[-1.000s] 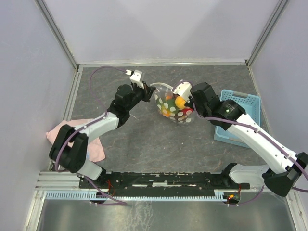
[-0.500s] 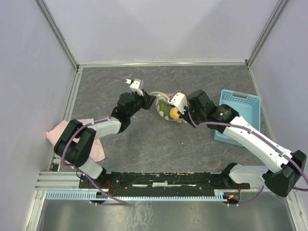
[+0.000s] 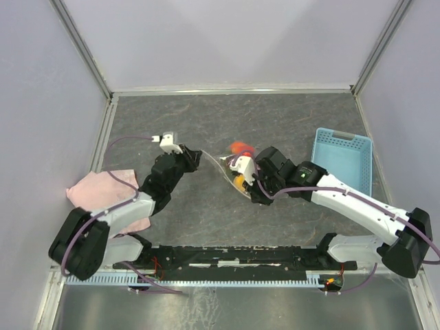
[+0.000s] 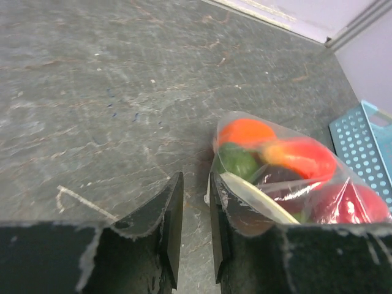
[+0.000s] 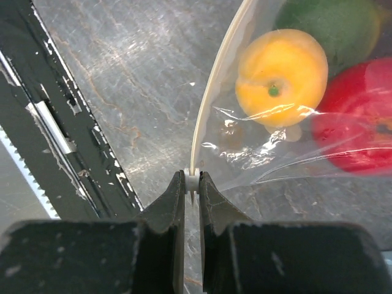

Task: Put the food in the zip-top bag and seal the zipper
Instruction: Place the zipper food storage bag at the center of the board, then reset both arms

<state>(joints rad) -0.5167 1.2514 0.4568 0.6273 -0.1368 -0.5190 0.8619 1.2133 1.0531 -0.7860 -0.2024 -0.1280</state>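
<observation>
The zipper goes back onto the bare tabletop by the black bar (image 3: 250, 221) (image 5: 160, 185) next, where my right gripper releases it, since the slider already sits at the zipper's end.
The zip-top bag (image 3: 223, 168) lies stretched between both grippers with the food inside: a yellow fruit (image 5: 282, 76), a green one (image 5: 334, 24) and a red one (image 5: 361, 122). The left wrist view shows an orange fruit (image 4: 245, 131), a green one (image 4: 236, 160) and a dark red one (image 4: 349, 205) in the bag. My right gripper (image 5: 192, 177) is shut on the zipper (image 5: 211, 104) at its near end. My left gripper (image 4: 196, 180) is a little open with only table in its gap; the bag's far end lies against the outside of its right finger (image 4: 219, 202).
A light-blue perforated basket (image 3: 340, 161) stands right of the bag, and its corner shows in the left wrist view (image 4: 361, 141). A pink cloth (image 3: 103, 196) lies at the left under my left arm. The black rail (image 5: 55, 135) runs along the near edge.
Both grippers moved toward the near side and left. The bag went from hanging under a bowed zipper to resting on the table, its zipper straight. My right gripper kept hold of the zipper's near end and carried it toward the near side.
</observation>
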